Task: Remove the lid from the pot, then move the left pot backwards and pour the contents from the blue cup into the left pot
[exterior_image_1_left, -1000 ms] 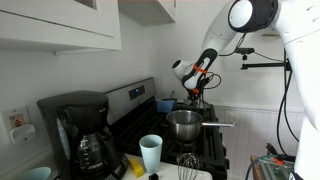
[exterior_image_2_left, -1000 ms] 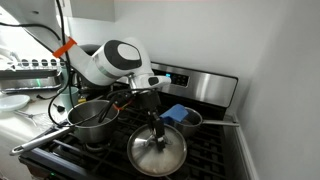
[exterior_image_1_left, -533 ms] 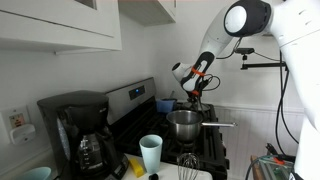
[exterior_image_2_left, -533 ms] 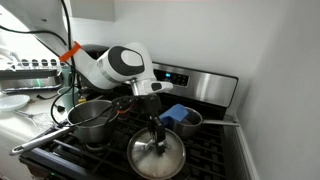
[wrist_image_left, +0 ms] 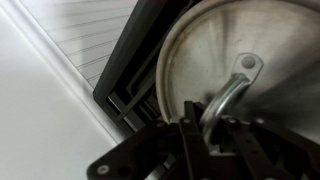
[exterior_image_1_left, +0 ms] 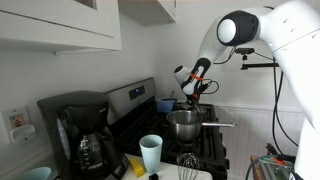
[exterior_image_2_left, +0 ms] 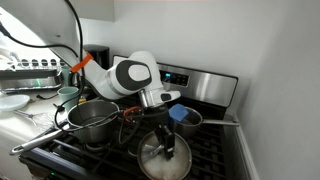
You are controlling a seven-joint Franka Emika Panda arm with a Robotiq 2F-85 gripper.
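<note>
The gripper will lower the lid onto the burner grate, then open its fingers around the handle.
The left pot (exterior_image_2_left: pixel 92 121) is a shiny steel saucepan with a long straight handle. It stands uncovered on the stove and also shows in an exterior view (exterior_image_1_left: pixel 184 124). Its round steel lid (exterior_image_2_left: pixel 165 160) lies low over the burner beside it and fills the wrist view (wrist_image_left: pixel 200 45). My gripper (exterior_image_2_left: pixel 163 141) is shut around the lid's arched handle (wrist_image_left: pixel 236 84), with its fingers on either side of it (wrist_image_left: pixel 205 128). The blue cup (exterior_image_1_left: pixel 151 152), a tall pale tumbler, stands on the counter in front of the stove, apart from my gripper.
A small steel pot (exterior_image_2_left: pixel 184 117) sits on a back burner, close behind the lid. A black coffee maker (exterior_image_1_left: pixel 78 130) stands on the counter next to the stove. A whisk (exterior_image_1_left: pixel 187 162) lies near the cup. The stove's edge and a white wall (wrist_image_left: pixel 40 110) show beside the lid.
My gripper has moved down and toward the white wall with the lid in it. The lid now sits lower over the burner. The steel pot and the cup have not moved.
</note>
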